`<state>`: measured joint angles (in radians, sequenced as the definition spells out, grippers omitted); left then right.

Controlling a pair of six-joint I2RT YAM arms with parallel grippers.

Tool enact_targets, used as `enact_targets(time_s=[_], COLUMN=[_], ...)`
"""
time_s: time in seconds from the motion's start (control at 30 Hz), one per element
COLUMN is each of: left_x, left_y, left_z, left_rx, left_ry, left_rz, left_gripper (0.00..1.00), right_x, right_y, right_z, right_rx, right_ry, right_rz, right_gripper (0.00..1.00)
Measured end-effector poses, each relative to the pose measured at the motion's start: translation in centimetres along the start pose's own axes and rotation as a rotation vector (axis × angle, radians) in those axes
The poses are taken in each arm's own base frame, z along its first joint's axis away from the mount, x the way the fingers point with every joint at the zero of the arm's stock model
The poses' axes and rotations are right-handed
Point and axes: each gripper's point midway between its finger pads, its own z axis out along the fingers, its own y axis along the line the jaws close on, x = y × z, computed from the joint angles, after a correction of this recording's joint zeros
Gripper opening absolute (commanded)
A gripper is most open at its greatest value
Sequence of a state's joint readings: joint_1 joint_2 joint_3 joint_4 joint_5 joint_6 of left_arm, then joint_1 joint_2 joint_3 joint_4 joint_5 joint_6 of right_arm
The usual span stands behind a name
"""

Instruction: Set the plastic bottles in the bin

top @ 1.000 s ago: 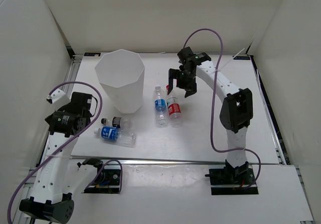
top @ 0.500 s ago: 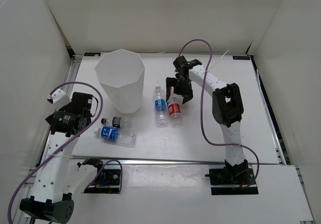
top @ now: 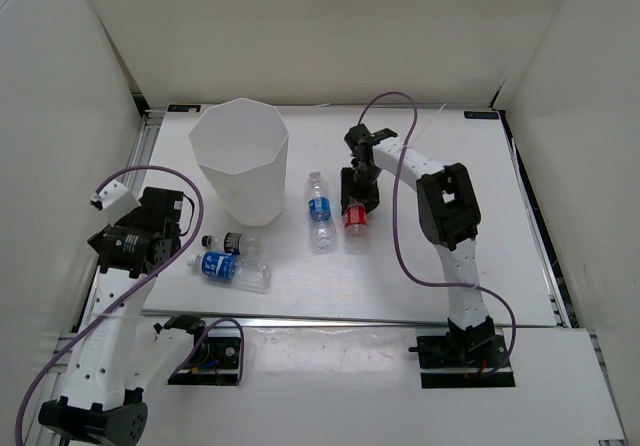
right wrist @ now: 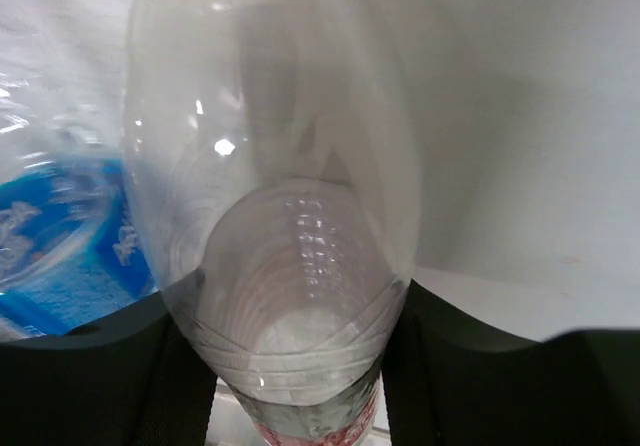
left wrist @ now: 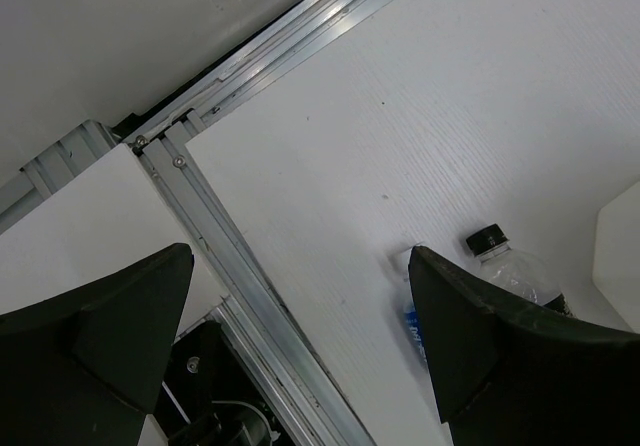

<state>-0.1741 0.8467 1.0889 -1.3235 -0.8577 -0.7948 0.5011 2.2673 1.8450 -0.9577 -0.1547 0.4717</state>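
The bin's sides are tall, so my right gripper needs to go up, swing to the left in the top view and let go of the red-labelled bottle (top: pixel 356 218) over the bin's opening (top: pixel 238 138).
The white faceted bin (top: pixel 240 156) stands at the back left of the table. Right of it the red-labelled bottle (top: pixel 356 218) lies on the table with my right gripper (top: pixel 358 202) shut on it. In the right wrist view its clear body (right wrist: pixel 280 216) fills the gap between both fingers (right wrist: pixel 480 376). A blue-labelled bottle (top: pixel 319 209) lies just to its left (right wrist: pixel 60 256). Near the front left lie another blue-labelled bottle (top: pixel 230 268) and a short black-capped bottle (top: pixel 228 240). My left gripper (top: pixel 160 234) hangs open left of those two (left wrist: pixel 300 336), holding nothing; the black cap (left wrist: pixel 487 239) shows past its right finger.
White walls enclose the table on three sides. An aluminium rail (left wrist: pixel 230 256) runs along the table's left edge, under my left gripper. The right arm's purple cable (top: pixel 400 216) loops over the table right of the red-labelled bottle.
My right gripper came down and to the left from above the table onto the red-labelled bottle and shut on it. The left arm has barely moved.
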Motion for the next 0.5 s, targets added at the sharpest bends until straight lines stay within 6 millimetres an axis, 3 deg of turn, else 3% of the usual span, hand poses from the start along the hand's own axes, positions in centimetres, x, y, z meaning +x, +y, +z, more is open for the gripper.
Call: enact_targets(time_s=[0.07,0.17,0.27,0.33,0.4,0.47,0.5], left_x=[-0.1,-0.2,-0.3,-0.3,-0.4,-0.3,-0.3], left_y=[0.1,0.2,0.4,0.4,0.5,0.5,0.5], left_z=[-0.1,-0.1,-0.2,-0.2,-0.2,-0.2,-0.2], left_rx=[0.000,0.001,0.000,0.001,0.000,-0.001,-0.002], left_ry=[-0.004,-0.011,-0.018,-0.021,-0.024,-0.023,-0.023], left_rz=[-0.008,-0.018,-0.026,-0.029,-0.031,-0.029,-0.028], left_gripper=[1.00,1.00,1.00,1.00,1.00,1.00,1.00], right_x=[-0.1,-1.0,-4.1,-7.9,-10.8,-11.3,-10.5], right_y=[-0.7,-1.9,-1.8,0.2,3.2,6.1,7.7], right_z=[-0.1,-1.3,-5.1,-9.9,-16.6,-23.7,-27.6], right_rx=[0.032,0.087,0.085,0.001,-0.134,-0.283,-0.367], right_ry=[-0.009,-0.042,-0.142,-0.294,-0.479,-0.637,-0.709], right_rz=[0.013,0.046,0.071,0.070,0.052,0.023,0.003], right_gripper=[0.32,0.30,0.30,0.30,0.30,0.30,0.30])
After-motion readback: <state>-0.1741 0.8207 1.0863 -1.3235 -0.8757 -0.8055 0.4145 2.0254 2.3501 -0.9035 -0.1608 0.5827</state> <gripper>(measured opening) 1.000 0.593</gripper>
